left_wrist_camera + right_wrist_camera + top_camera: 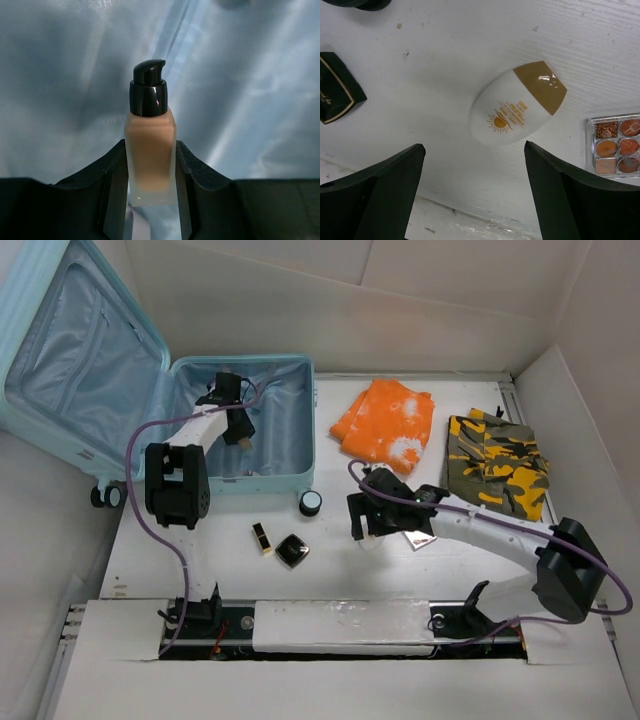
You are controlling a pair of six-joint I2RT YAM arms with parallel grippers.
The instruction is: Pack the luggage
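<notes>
The luggage's grey-blue lining lies bare just below my left gripper. Next, the gripper will lower the foundation bottle [150,145] onto it and open the fingers to release the bottle.
The luggage [285,410] lies open at the far left, its lid leaning back, grey-blue lining [250,100] showing. Over its base hangs my left gripper [240,436], shut on a frosted foundation bottle [150,145] with a black pump cap; the bottle lies level between the fingers. In mid-table my right gripper [474,146] is open just above the white surface. A white sunscreen tube [517,102] with a gold cap lies flat ahead of its fingertips, untouched.
An eyeshadow palette [615,145] lies right of the tube. A black compact [292,551], a lipstick [262,538] and a round jar [311,503] sit in front of the luggage. Orange cloth [390,425] and camouflage cloth [497,462] lie at the far right.
</notes>
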